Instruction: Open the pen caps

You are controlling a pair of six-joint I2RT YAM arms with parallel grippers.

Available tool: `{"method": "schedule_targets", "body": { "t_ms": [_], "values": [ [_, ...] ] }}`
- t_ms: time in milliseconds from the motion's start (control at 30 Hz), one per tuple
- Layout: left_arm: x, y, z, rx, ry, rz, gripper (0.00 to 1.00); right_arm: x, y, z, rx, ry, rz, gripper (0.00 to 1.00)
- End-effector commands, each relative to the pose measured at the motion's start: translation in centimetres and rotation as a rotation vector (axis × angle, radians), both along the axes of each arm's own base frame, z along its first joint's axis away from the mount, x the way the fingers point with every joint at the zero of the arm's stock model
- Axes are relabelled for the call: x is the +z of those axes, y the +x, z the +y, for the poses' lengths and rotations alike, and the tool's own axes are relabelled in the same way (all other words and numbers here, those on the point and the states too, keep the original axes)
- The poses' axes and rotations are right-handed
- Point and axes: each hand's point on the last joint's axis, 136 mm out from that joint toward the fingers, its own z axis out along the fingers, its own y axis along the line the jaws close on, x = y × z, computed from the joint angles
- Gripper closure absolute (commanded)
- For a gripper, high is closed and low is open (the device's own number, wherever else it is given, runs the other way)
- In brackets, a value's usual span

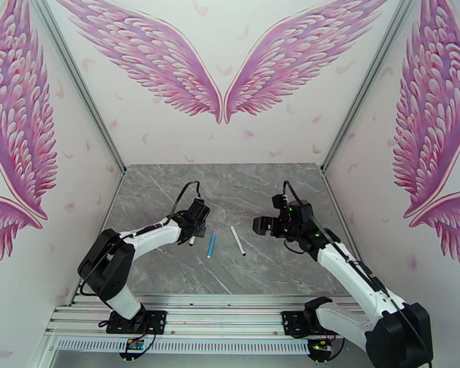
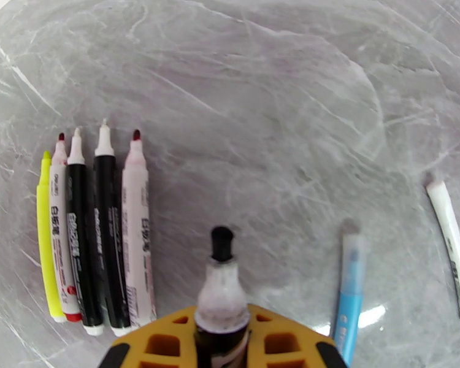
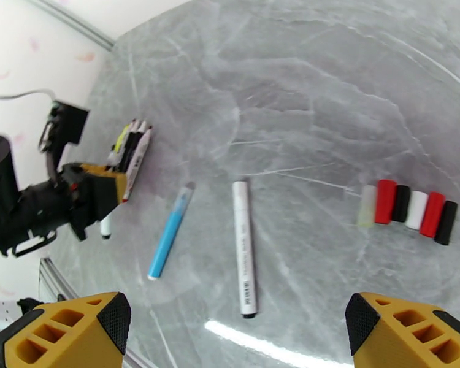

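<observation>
Next, my left gripper moves outward and down and releases the white pen on the part of the table beside the uncapped pens, below and outward of my gripper.
Several pen caps [image 3: 408, 210] lie in a row at the right of the right wrist view: pale, red, black and white. My right gripper [image 3: 237, 320] hangs open above the table, nothing between its fingers [image 3: 76, 329]; from above it [image 1: 260, 225] is right of centre. My left gripper [image 2: 221, 320] is shut on a white-barrelled pen [image 2: 221, 283] whose bare black tip points away. Several uncapped pens [image 2: 107, 228] lie side by side to its left. A blue pen [image 3: 168, 234] and a white pen [image 3: 245, 249] lie loose between the arms.
The grey marble table [image 1: 230, 191] has white walls with pink wings on three sides. The arm bases sit on a metal rail [image 1: 230, 317] at the near edge. The far half of the table holds nothing.
</observation>
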Motion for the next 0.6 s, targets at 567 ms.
{"method": "schedule_targets", "body": {
  "t_ms": [567],
  "values": [
    [-1.9, 4.2, 0.2, 0.018, 0.139, 0.014, 0.98, 0.4, -1.9, 5.2, 0.122, 0.022, -0.075, 0.01]
  ]
}}
